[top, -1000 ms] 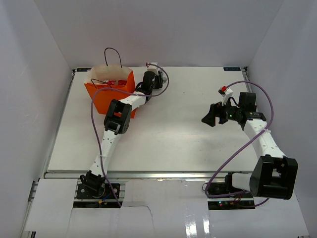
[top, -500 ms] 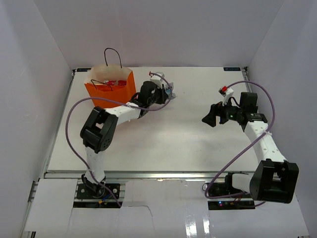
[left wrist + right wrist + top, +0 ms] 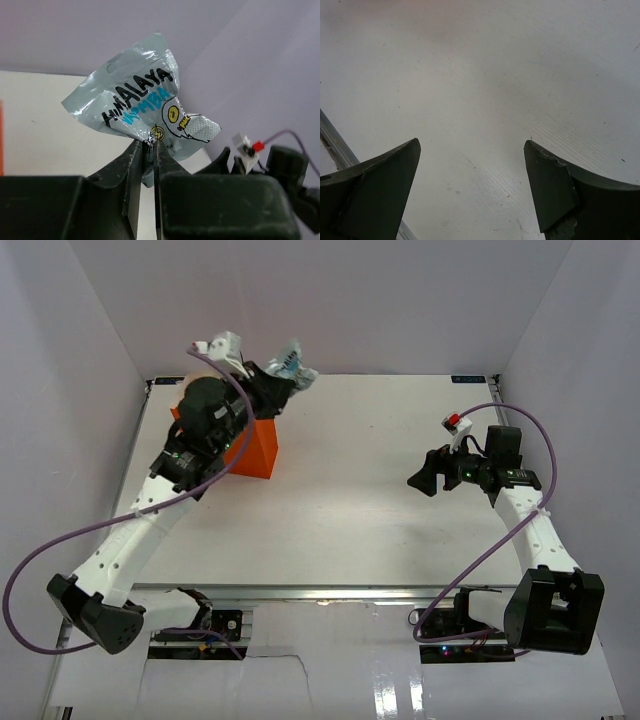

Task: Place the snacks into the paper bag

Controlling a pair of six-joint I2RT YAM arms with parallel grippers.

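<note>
The orange paper bag [image 3: 260,445] is below, to the left in the top view. My left gripper needs to carry the packet [image 3: 292,364] down that way over the bag next and release.
My left gripper [image 3: 278,380] is shut on a pale blue snack packet [image 3: 292,364] and holds it high in the air, just right of the orange paper bag [image 3: 260,445]. In the left wrist view the packet [image 3: 145,107] has black and blue lettering, and its lower edge is pinched between my fingertips [image 3: 149,146]. The left arm hides most of the bag, its opening and whatever lies inside. My right gripper [image 3: 418,480] is open and empty over the right side of the table; its view shows only bare tabletop between the fingers [image 3: 470,150].
White walls close in the table [image 3: 380,520] on the left, back and right. A metal rail [image 3: 300,590] runs along the table's near edge. My right arm's purple cable [image 3: 520,425] loops over the right side.
My left arm has swung up and back from the table, lifting the pale blue packet from beside the bag to high above it. The right arm has not moved.
</note>
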